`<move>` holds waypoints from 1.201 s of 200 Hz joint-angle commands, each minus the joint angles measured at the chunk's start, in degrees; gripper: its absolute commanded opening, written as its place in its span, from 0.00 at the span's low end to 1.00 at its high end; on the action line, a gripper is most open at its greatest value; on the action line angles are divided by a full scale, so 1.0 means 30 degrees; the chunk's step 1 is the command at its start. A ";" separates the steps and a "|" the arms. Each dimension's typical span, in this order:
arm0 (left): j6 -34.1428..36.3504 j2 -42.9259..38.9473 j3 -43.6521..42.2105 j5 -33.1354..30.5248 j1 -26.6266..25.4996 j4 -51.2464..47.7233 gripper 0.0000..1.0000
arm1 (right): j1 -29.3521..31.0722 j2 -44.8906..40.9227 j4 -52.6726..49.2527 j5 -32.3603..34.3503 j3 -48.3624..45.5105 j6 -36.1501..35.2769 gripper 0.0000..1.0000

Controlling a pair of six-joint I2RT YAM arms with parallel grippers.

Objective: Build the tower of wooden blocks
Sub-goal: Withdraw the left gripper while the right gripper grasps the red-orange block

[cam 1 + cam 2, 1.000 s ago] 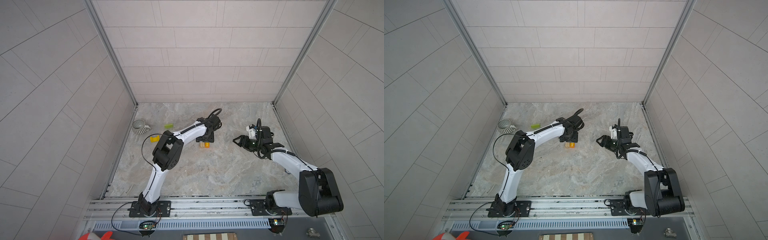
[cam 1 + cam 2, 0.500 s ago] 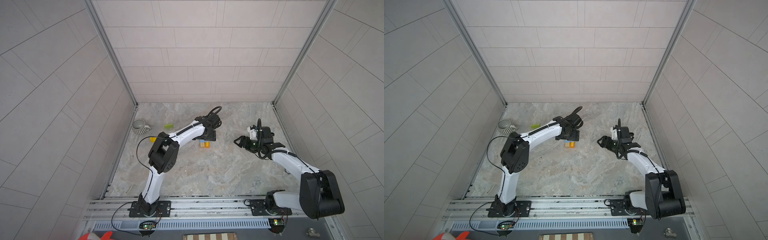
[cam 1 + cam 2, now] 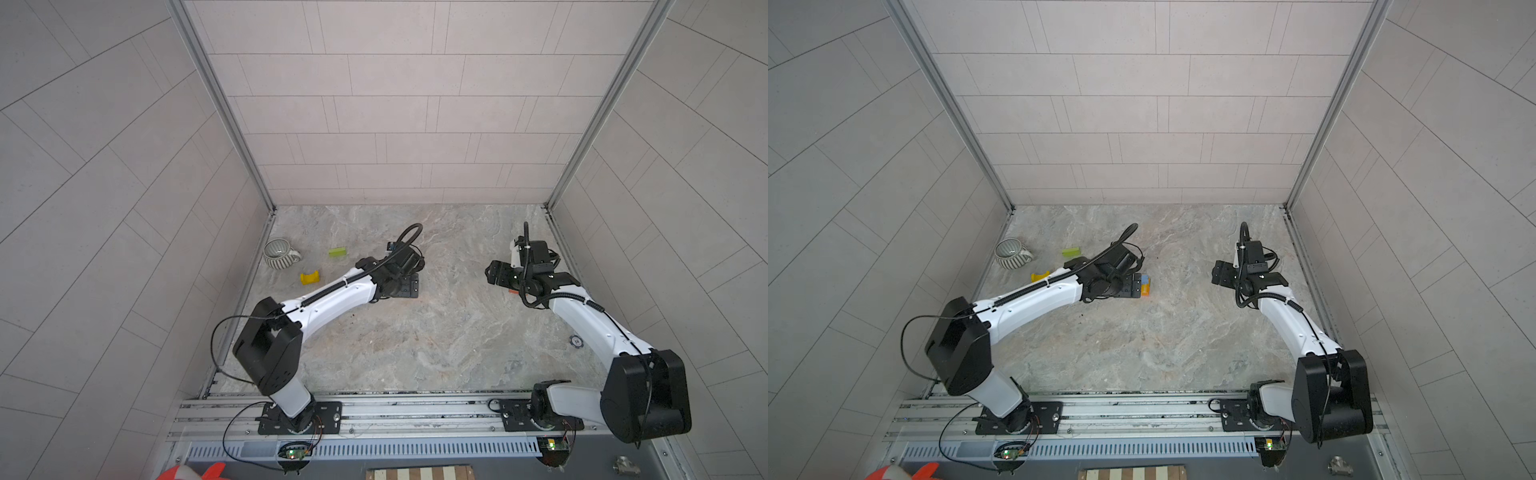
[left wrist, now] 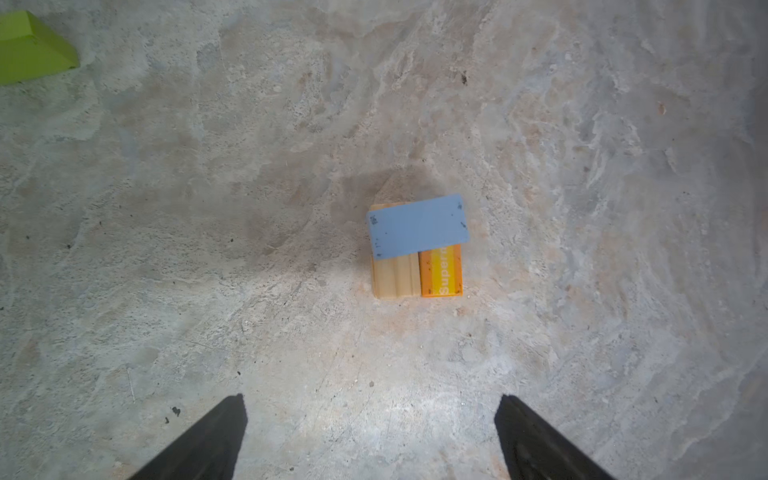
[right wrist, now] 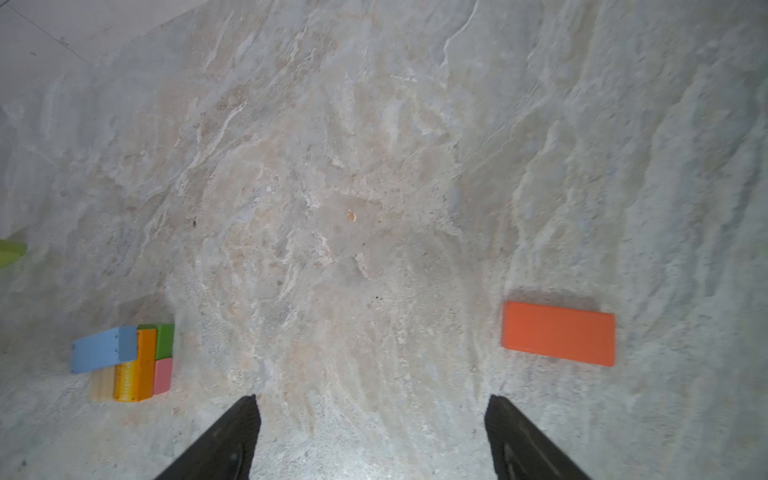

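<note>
My right gripper should move down and across toward the flat orange-red block (image 3: pixel 513 291) (image 5: pixel 558 333), with its open fingers on either side of the block's short ends. Both ends of the block are clear, with bare floor around them.
The wood block tower (image 4: pixel 417 226) is a low stack on the marble floor. A blue block lies askew on top of a tan block (image 4: pixel 395 278) and an orange block (image 4: pixel 441 272). The right wrist view also shows green and pink blocks in the tower (image 5: pixel 124 361). My left gripper (image 4: pixel 372 399) hangs open just above and beside the tower (image 3: pixel 1145 285), holding nothing. My right gripper (image 5: pixel 372 399) is open too, over bare floor, with a flat orange-red block (image 5: pixel 558 333) lying to one side of it. A loose green block (image 3: pixel 337 252) and a yellow arch (image 3: pixel 310 278) lie further left.
A grey ribbed mug (image 3: pixel 279 253) stands by the left wall, beyond the yellow arch. A small black round part (image 3: pixel 576 340) lies on the floor near the right wall. Tiled walls close the cell on three sides, and the arm bases sit on the front rail (image 3: pixel 415 409).
My left jaws have spread wide and the left arm has drawn back from the tower, toward the front left. My right jaws have opened wider while that gripper moved to the right.
</note>
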 commanded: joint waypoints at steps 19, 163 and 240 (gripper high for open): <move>-0.0052 -0.3491 -0.3842 0.0005 -0.0168 0.3313 1.00 | -0.1237 0.1707 -0.1656 0.2600 0.1108 -0.1593 0.88; 0.0371 -0.7991 -1.0538 -0.0470 -0.0153 0.6142 1.00 | -0.3339 0.8078 -0.4507 0.3164 0.4187 -0.1851 0.84; 0.0254 -0.7674 -1.1102 -0.0472 -0.0124 0.6732 1.00 | -0.3411 0.9306 -0.4514 0.3246 0.4478 -0.1463 0.82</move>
